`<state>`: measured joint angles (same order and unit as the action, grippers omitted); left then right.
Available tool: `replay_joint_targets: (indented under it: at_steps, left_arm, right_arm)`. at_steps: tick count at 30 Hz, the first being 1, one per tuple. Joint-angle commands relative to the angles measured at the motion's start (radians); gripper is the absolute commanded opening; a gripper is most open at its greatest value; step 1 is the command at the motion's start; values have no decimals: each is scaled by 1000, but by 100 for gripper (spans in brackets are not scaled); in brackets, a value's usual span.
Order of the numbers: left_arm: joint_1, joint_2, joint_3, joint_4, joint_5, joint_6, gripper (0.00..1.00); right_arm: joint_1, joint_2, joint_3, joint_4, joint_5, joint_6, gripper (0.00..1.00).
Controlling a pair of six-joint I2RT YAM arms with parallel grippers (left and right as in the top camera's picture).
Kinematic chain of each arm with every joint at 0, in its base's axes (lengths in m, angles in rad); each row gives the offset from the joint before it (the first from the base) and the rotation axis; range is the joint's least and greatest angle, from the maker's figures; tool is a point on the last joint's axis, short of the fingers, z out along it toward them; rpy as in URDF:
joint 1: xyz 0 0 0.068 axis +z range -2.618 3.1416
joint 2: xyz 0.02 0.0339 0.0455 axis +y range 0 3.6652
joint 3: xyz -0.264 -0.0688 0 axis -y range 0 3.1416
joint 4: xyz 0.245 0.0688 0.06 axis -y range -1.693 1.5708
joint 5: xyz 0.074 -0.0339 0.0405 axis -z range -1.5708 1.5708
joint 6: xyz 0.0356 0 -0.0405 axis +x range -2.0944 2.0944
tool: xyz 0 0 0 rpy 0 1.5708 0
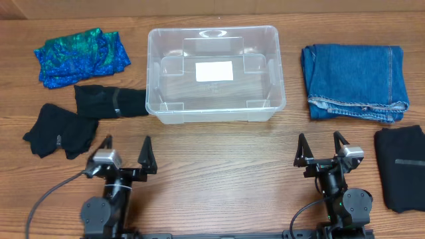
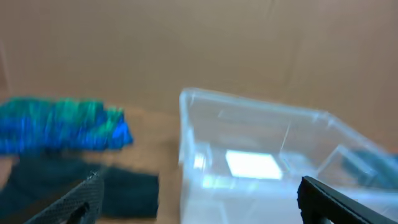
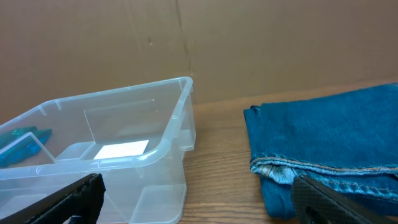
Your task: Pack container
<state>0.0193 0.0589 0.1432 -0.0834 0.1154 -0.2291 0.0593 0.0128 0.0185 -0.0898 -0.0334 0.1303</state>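
Observation:
The blue-green cloth's end (image 1: 113, 58) (image 2: 114, 130) nearest the container lies uncovered. I need to move my left gripper outward over the black garment, tilting down onto that end.
The clear plastic container (image 1: 216, 70) stands at the table's far middle, empty, with a white label on its bottom. It shows in the left wrist view (image 2: 261, 168) and in the right wrist view (image 3: 106, 155). My left gripper (image 1: 125, 153) is open and empty near the front left, short of the container. My right gripper (image 1: 322, 149) is open and empty near the front right. Folded blue jeans (image 1: 355, 81) lie right of the container, also in the right wrist view (image 3: 329, 143). A blue-green cloth (image 1: 80, 56) lies at the far left.
A black garment (image 1: 109, 101) lies just left of the container and another black one (image 1: 58, 131) nearer the left edge. A black folded cloth (image 1: 402, 169) lies at the right edge. A cardboard wall stands behind the table.

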Motion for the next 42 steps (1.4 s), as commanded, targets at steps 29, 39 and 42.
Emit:
replay_joint_targets:
  at_steps: [29, 39, 42]
  left_arm:
    - [262, 1745, 1479, -508, -45, 233, 100]
    - [196, 2085, 1479, -236, -98, 365, 100]
    - [176, 2163, 1481, -187, -101, 375, 100]
  right_arm:
    - [-5, -10, -11, 6, 10, -4, 100]
    - [-5, -10, -11, 6, 10, -4, 100]
    - [-5, -10, -11, 6, 10, -4, 100]
